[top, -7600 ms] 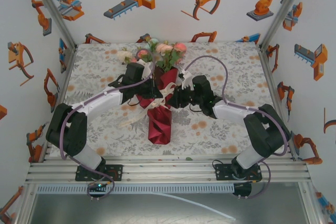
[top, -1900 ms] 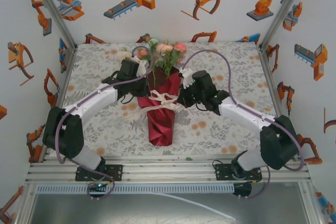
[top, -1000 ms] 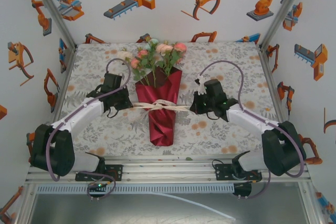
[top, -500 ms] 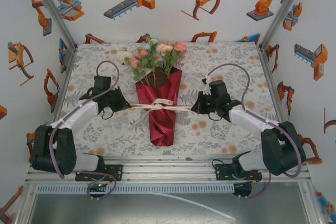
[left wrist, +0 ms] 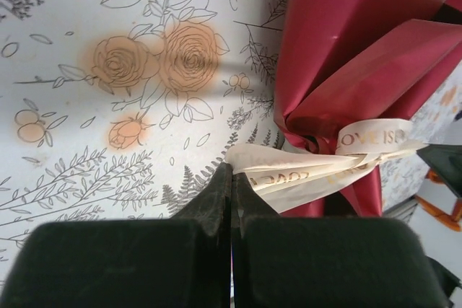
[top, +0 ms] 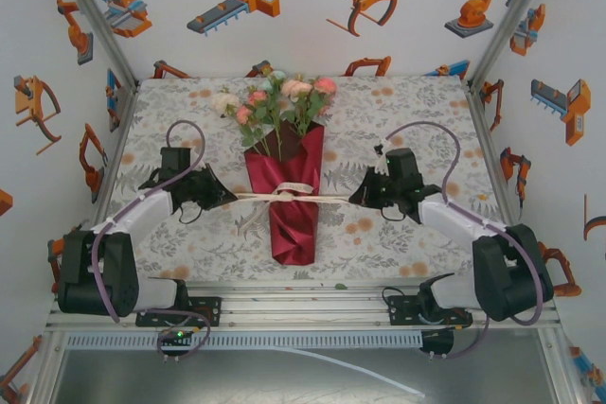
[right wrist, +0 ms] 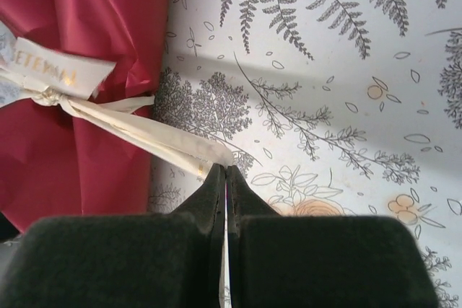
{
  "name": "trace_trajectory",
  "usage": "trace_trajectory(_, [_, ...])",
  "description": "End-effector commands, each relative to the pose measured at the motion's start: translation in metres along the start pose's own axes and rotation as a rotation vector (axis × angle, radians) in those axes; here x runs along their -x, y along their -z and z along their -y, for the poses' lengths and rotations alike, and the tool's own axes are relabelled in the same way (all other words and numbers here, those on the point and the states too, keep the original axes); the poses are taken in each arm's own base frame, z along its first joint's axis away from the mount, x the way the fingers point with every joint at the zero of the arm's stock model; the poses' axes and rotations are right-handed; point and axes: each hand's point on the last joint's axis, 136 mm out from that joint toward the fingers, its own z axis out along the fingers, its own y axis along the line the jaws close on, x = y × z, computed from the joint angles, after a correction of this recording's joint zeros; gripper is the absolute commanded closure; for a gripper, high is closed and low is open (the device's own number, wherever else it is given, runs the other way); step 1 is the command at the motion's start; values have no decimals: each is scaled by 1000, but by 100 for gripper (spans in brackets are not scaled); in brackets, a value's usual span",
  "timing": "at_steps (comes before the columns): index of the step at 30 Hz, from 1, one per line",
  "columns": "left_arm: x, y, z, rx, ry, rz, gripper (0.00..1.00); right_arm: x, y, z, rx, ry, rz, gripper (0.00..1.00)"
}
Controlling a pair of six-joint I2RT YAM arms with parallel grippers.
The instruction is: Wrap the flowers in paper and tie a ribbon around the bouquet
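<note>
The ribbon's end comes free next, as my left gripper draws slightly farther from the cone (left wrist: pixel 354 55) and then opens, since the knot sits tight at the cone's middle.
The bouquet lies mid-table: pink, peach and white flowers (top: pixel 279 101) stick out of the far end of a dark red paper (top: pixel 289 205) cone. A cream ribbon (top: pixel 284 198) crosses the cone's waist, knotted at its middle and pulled straight to both sides. My left gripper (top: pixel 225 198) is shut on the ribbon's left end (left wrist: pixel 289 171), left of the cone (left wrist: pixel 354 55). My right gripper (top: pixel 352 200) is shut on the right end (right wrist: pixel 155 135), right of the cone (right wrist: pixel 79 91). In the wrist views each gripper (left wrist: pixel 232 171) (right wrist: pixel 226 169) pinches the ribbon at its fingertips.
The tablecloth (top: pixel 407 120) has a grey-and-orange floral print. Printed walls (top: pixel 57 63) enclose the left, far and right sides. An aluminium rail (top: pixel 303 307) runs along the near edge, where both arm bases sit. Purple-grey cables (top: pixel 431 134) loop above each forearm.
Both grippers have drawn outward from the bouquet, left going left and right going right, pulling the ribbon taut and cinching the knot on the cone's waist.
</note>
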Motion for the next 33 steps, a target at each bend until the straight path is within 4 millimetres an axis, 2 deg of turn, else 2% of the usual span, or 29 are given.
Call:
trace_trajectory(1, [30, 11, -31, 107, 17, 133, 100, -2, 12, 59, -207, -51, 35, 100])
trace_trajectory(5, [24, 9, -26, 124, -10, 115, 100, -4, 6, 49, -142, -47, 24, 100])
trace_trajectory(7, [23, 11, -13, 78, -35, 117, 98, -1, 9, 37, -98, -23, 36, 100])
trace_trajectory(10, [23, 21, 17, 12, -120, 137, 76, 9, 20, 19, -61, 41, 78, 87])
trace_trajectory(12, [26, 31, 28, 23, -164, 165, 63, 20, 32, 10, -55, 70, 121, 79])
trace_trajectory(16, [33, 54, 46, 2, -222, 230, 55, 41, 60, -8, -41, 121, 218, 65])
trace_trajectory(19, [33, 75, 81, -127, -304, 261, 49, 61, 85, -21, -45, 163, 324, 46])
trace_trajectory(20, [32, 83, 93, -167, -333, 276, 47, 68, 95, -24, -56, 185, 367, 44])
trace_trajectory(21, [33, 92, 102, -190, -360, 300, 45, 77, 107, -24, -84, 214, 422, 43])
trace_trajectory(23, [37, 110, 110, -198, -397, 366, 44, 90, 126, -12, -195, 244, 515, 40])
trace_trajectory(25, [45, 128, 107, -156, -415, 458, 41, 100, 148, 9, -347, 231, 616, 26])
trace_trajectory(28, [59, 151, 81, -9, -401, 612, 32, 108, 175, 38, -540, 219, 745, 15])
trace_trajectory(30, [66, 165, 55, 123, -359, 706, 22, 108, 187, 60, -660, 200, 800, 10])
trace_trajectory(31, [69, 172, 42, 188, -334, 748, 14, 106, 190, 70, -710, 185, 815, 7])
trace_trajectory(32, [71, 177, 27, 261, -304, 786, 2, 104, 191, 81, -754, 163, 822, 2])
trace_trajectory(33, [72, 182, 11, 335, -268, 812, 3, 103, 189, 91, -783, 152, 816, 0])
